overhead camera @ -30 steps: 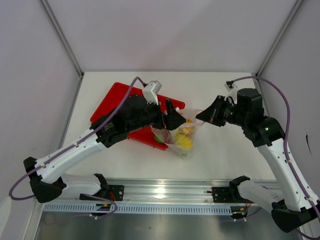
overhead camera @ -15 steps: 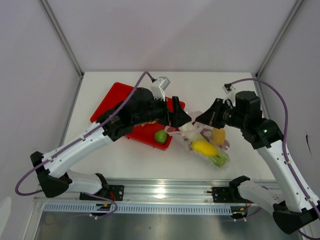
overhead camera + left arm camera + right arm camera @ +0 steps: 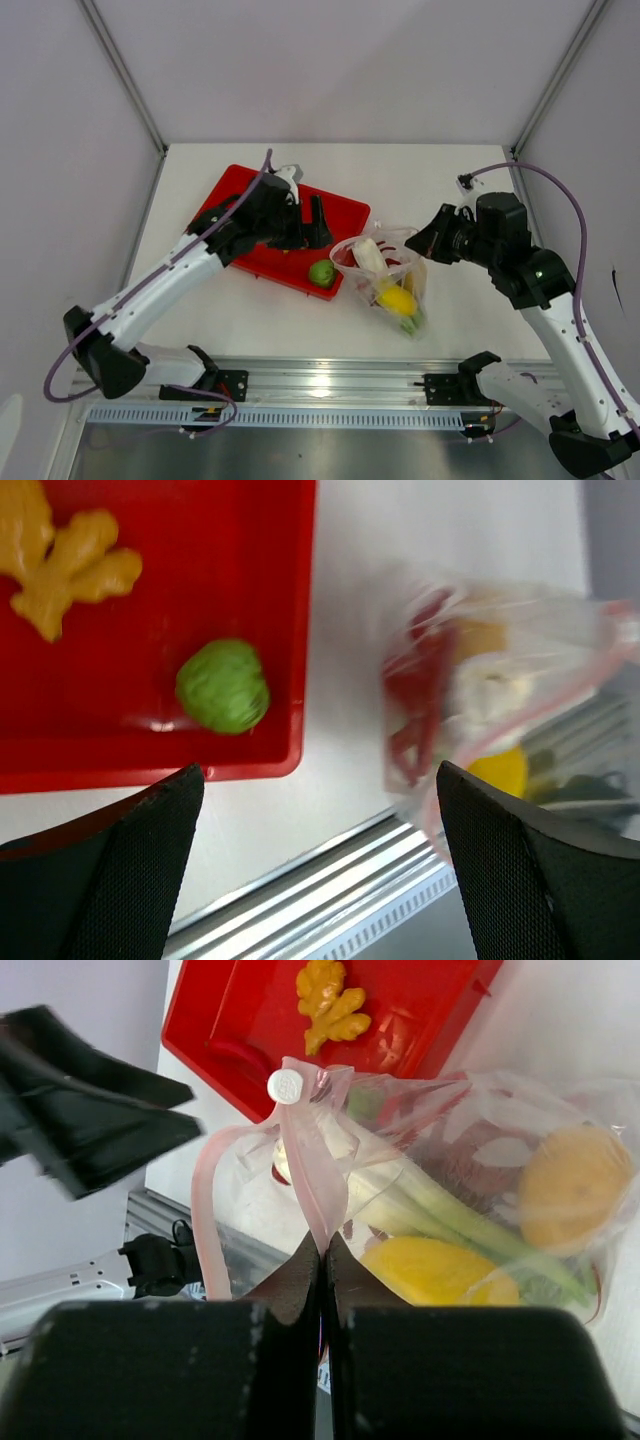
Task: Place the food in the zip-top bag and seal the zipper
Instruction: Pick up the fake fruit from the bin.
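Note:
The green fruit lies below, in the tray's corner by the bag. I will lower my left gripper into the red tray [image 3: 235,190] next, with open fingers on both sides of the green round fruit [image 3: 321,272].
My right gripper [image 3: 424,246] [image 3: 322,1248] is shut on the pinkish zipper [image 3: 318,1185] of the zip-top bag [image 3: 385,275], just below its white slider [image 3: 285,1085]. The bag's mouth gapes in a loop toward the tray. Inside it I see the leek [image 3: 425,1205], a yellow fruit [image 3: 440,1272], a second yellow fruit [image 3: 575,1185] and red chillies [image 3: 415,715]. My left gripper [image 3: 316,224] [image 3: 320,880] is open above the red tray [image 3: 235,190], holding nothing. The green round fruit [image 3: 321,272] [image 3: 222,685] and the orange ruffled piece [image 3: 60,555] [image 3: 335,1000] lie in the tray.
The tray's near rim [image 3: 150,775] lies just left of the bag. A metal rail [image 3: 330,385] runs along the table's front edge. Grey walls close in the table at the back and on both sides.
My left gripper has drawn back left from the bag's mouth to above the tray. The bag has swung and now hangs from the right gripper alone. The green fruit has come into view.

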{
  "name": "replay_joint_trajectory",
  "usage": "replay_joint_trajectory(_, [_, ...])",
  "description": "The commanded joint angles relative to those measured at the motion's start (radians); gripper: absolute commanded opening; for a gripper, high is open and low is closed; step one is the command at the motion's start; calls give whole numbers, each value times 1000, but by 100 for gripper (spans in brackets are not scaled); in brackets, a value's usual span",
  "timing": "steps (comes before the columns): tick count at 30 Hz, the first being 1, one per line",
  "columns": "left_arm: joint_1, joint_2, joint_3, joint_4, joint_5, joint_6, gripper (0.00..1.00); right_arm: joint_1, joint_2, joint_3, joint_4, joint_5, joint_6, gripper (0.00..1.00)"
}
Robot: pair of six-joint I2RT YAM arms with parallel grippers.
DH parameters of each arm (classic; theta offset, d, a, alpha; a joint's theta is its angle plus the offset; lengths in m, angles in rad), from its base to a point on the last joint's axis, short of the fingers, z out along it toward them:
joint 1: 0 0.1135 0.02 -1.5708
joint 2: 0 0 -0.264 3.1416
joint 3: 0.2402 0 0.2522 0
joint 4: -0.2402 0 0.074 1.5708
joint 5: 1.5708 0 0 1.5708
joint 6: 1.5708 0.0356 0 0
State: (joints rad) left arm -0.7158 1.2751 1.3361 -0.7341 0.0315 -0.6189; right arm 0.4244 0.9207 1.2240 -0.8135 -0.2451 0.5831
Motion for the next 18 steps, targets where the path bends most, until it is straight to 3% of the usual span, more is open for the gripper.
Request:
replay_joint_trajectory(1, [9, 139, -9, -111, 36, 5, 99, 4, -37, -17, 13, 73, -25, 0])
replay_joint_trajectory(7, [16, 311, 53, -80, 120, -24, 97, 2, -65, -15, -39, 133, -49, 0])
replay_joint_trajectory(12, [16, 455, 109, -94, 91, -28, 96, 2, -83, -21, -56, 147, -55, 0])
replay_joint_trajectory(18, [18, 514, 110, -77, 48, -33, 96, 1, -85, -23, -53, 136, -57, 0])
